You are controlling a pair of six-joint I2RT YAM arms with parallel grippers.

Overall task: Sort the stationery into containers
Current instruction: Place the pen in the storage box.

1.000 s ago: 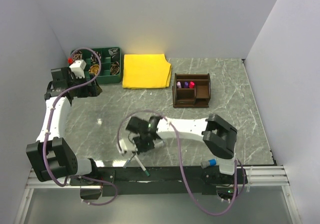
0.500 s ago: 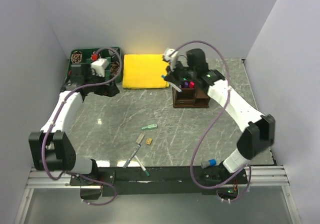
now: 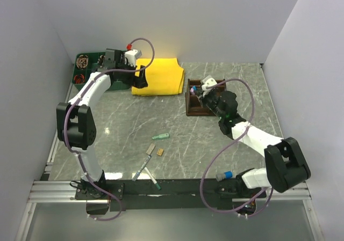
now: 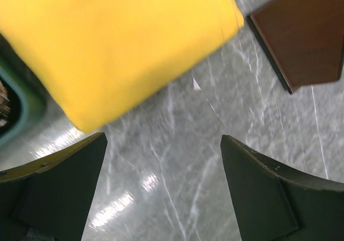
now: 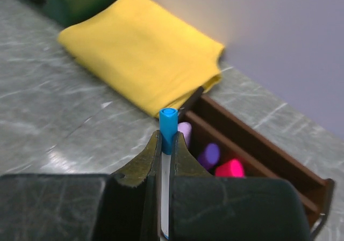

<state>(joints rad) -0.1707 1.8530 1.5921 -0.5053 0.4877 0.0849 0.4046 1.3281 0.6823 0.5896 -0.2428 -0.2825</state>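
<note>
My right gripper shifts down next, toward the end of the organiser's near section by the pale purple cap [image 3: 192, 95] [image 5: 196, 140], to release the marker, since that end lies below.
My right gripper [image 5: 167, 139] is shut on a white marker with a blue cap [image 5: 168, 122]. It holds the marker just in front of the dark brown wooden organiser [image 5: 269, 160]; in the top view the gripper [image 3: 198, 92] is at the organiser's [image 3: 212, 111] left end. Pink [image 5: 230, 168], purple [image 5: 209, 155] and pale purple [image 5: 184, 131] caps stand in its near compartment. My left gripper [image 4: 163, 140] is open and empty over bare marble, by the yellow cloth's corner [image 3: 141, 81]. A green marker [image 3: 160, 137], two small blocks [image 3: 160, 152] and two pens [image 3: 141, 171] lie loose on the table.
The folded yellow cloth [image 3: 158, 75] lies at the back, between the organiser and a green tray [image 3: 86, 65] holding coiled items. A corner of the organiser shows in the left wrist view [image 4: 301, 37]. White walls close in the table on three sides.
My right gripper went from the near middle of the table to the organiser with the blue-capped marker and has risen beside it. My left gripper moved right, from the green tray to the yellow cloth.
</note>
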